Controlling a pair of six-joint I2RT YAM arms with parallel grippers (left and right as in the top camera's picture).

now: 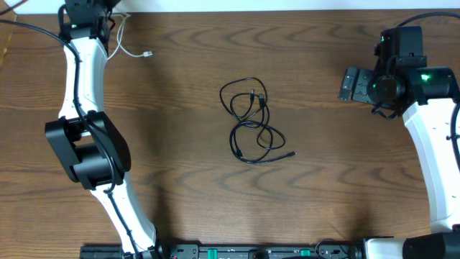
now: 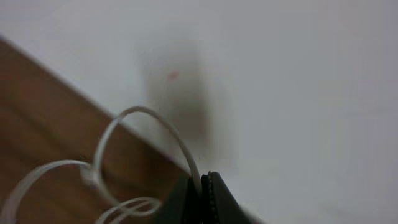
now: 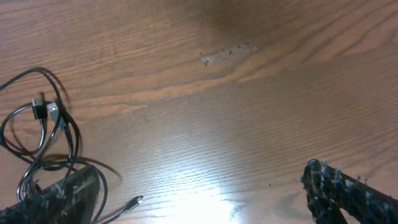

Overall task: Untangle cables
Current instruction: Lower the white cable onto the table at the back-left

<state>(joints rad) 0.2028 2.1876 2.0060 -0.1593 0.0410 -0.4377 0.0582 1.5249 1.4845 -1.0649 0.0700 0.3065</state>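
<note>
My left gripper will next swing to the left in the overhead view and slightly back over the wood (image 1: 52,23), because the white cable hangs at the table's edge.
A tangle of thin black cables (image 1: 251,119) lies in loops at the table's middle, one plug end (image 1: 291,153) sticking out to the right. The white cable (image 1: 131,49) lies apart at the far left, its plug (image 1: 149,54) on the wood. My left gripper (image 2: 204,186) is shut on the white cable (image 2: 149,115), which curls in loops to its left; in the overhead view it sits at the table's back edge (image 1: 104,14). My right gripper (image 1: 350,84) is open and empty, right of the black cables (image 3: 43,124). It hovers over bare wood (image 3: 205,199).
A thicker black cord (image 1: 29,29) runs in from the far left and along the left arm. The table's back edge meets a white surface (image 2: 298,93). The robot bases (image 1: 251,252) line the front edge.
</note>
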